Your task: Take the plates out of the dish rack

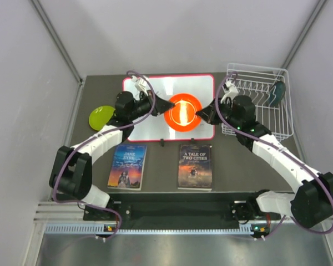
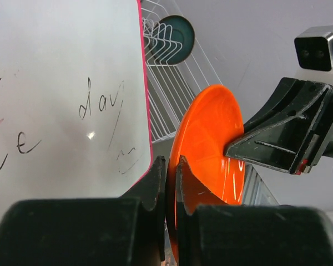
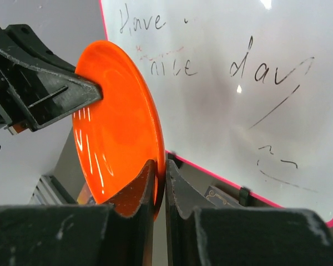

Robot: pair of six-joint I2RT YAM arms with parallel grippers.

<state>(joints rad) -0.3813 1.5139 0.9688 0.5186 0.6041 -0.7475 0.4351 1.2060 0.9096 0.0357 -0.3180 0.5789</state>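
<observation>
My left gripper goes down and to the left in the top view next, lowers the orange plate (image 1: 183, 112) onto the lime green plate (image 1: 101, 117) there and releases.
The orange plate (image 1: 183, 112) hangs above the whiteboard, gripped on opposite rims by both grippers. My left gripper (image 1: 171, 104) is shut on its left rim; the left wrist view shows those jaws (image 2: 169, 166) pinching the plate (image 2: 211, 138). My right gripper (image 1: 200, 113) is shut on its right rim, and the right wrist view shows those jaws (image 3: 160, 169) on the plate (image 3: 114, 122). The lime green plate (image 1: 101, 117) lies on the table at the left. The dark plate (image 1: 277, 93) stands in the white dish rack (image 1: 255, 77) at the back right. The red plate is out of view.
The red-framed whiteboard (image 1: 150, 94) lies under the held plate. Two books, Jane Eyre (image 1: 127, 166) and A Tale of Two Cities (image 1: 195, 166), lie near the front. Grey walls close in the table on three sides.
</observation>
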